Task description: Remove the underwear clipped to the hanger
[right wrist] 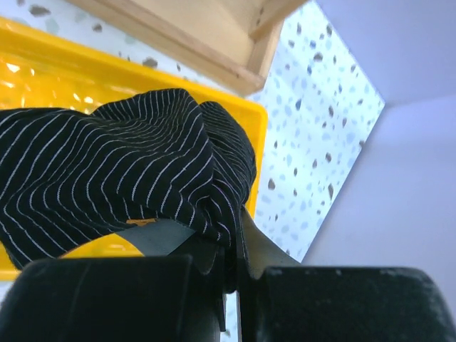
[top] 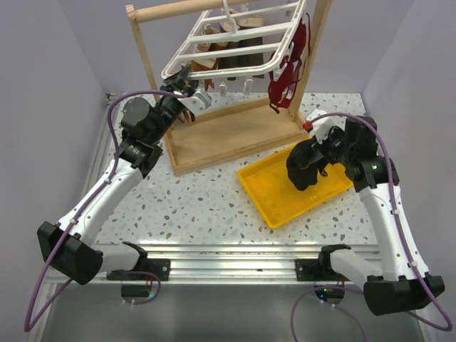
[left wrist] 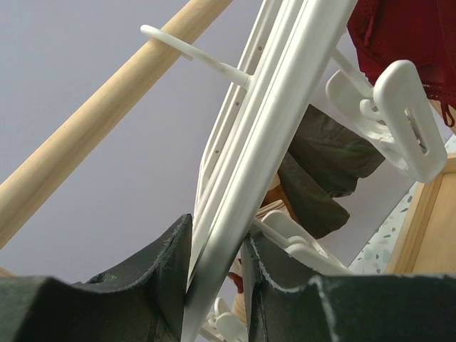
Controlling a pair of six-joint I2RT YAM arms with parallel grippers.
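My right gripper holds the black pinstriped underwear (top: 303, 169). Next it will move it almost straight down toward the yellow tray's bottom, then open.
The white hanger (top: 179, 53) hangs tilted from the wooden stand's rod. My left gripper (top: 187, 80) is shut on its near left corner; in the left wrist view the pads (left wrist: 160, 274) pinch the hanger's white edge bar (left wrist: 285, 107) at my left gripper (left wrist: 214, 267). Dark grey underwear (left wrist: 320, 171) still hangs clipped under the slats, and dark pieces show there from above (top: 242, 53). My right gripper (top: 313, 160) is shut on black pinstriped underwear (top: 303, 169) and holds it over the yellow tray (top: 274, 203). The right wrist view shows that fabric (right wrist: 107, 164) bunched in my right gripper (right wrist: 231, 239).
A red bra (top: 288, 57) hangs at the hanger's right end, also in the left wrist view (left wrist: 406, 35). The wooden stand's base (top: 228, 135) lies behind the tray and its rod (left wrist: 107, 121) passes above. Empty white clips (left wrist: 399, 114) dangle. Grey walls close in on both sides.
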